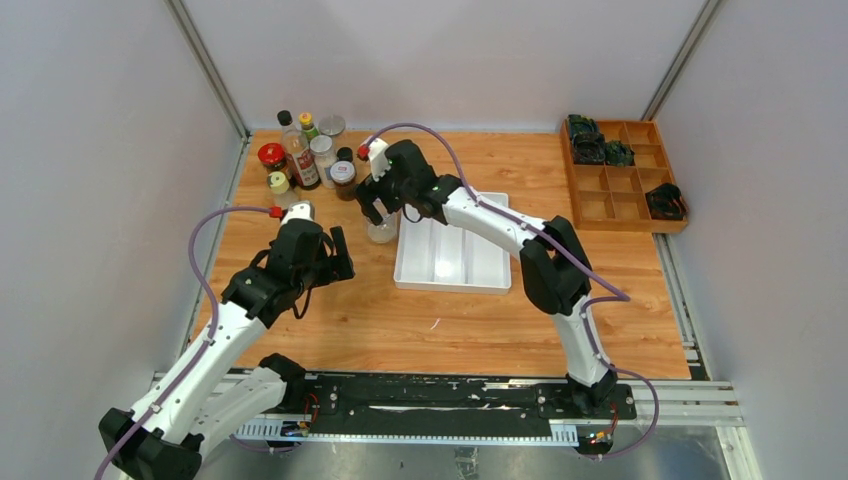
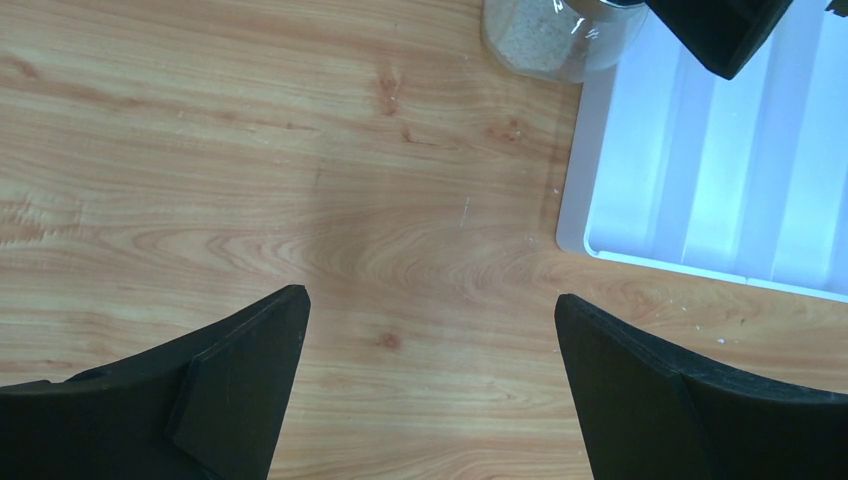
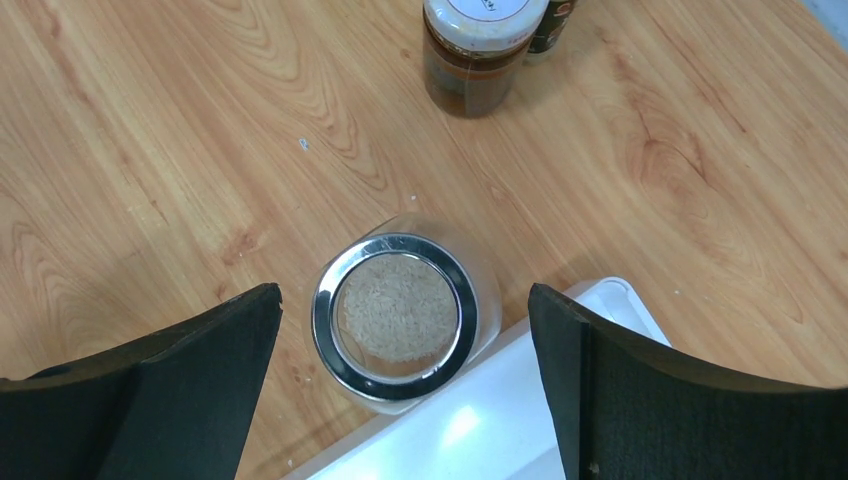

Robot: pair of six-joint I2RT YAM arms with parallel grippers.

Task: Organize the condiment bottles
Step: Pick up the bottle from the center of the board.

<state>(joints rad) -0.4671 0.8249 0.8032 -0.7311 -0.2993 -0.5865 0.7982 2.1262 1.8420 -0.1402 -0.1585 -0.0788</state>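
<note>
My right gripper goes down next and closes its fingers around the silver lid of the jar [image 3: 395,315], since that lid sits directly below, between both open fingers.
A clear silver-lidded jar [image 3: 397,315] of pale grains stands on the wood against the left rim of the white tray [image 1: 450,285]. My right gripper [image 3: 404,300] hangs open right above it, one finger on each side, touching nothing. The same jar [image 1: 382,230] shows under that gripper from above, and its base [image 2: 560,40] shows at the top of the left wrist view. The other condiment bottles [image 1: 305,155] cluster at the back left; a brown white-lidded jar [image 3: 480,50] is the nearest. My left gripper [image 2: 430,305] is open over bare wood, left of the tray [image 2: 700,180].
A wooden compartment box [image 1: 622,175] with dark green-black objects sits at the back right. Grey walls close in on both sides. The right arm's links [image 1: 545,255] stretch over the tray's right part.
</note>
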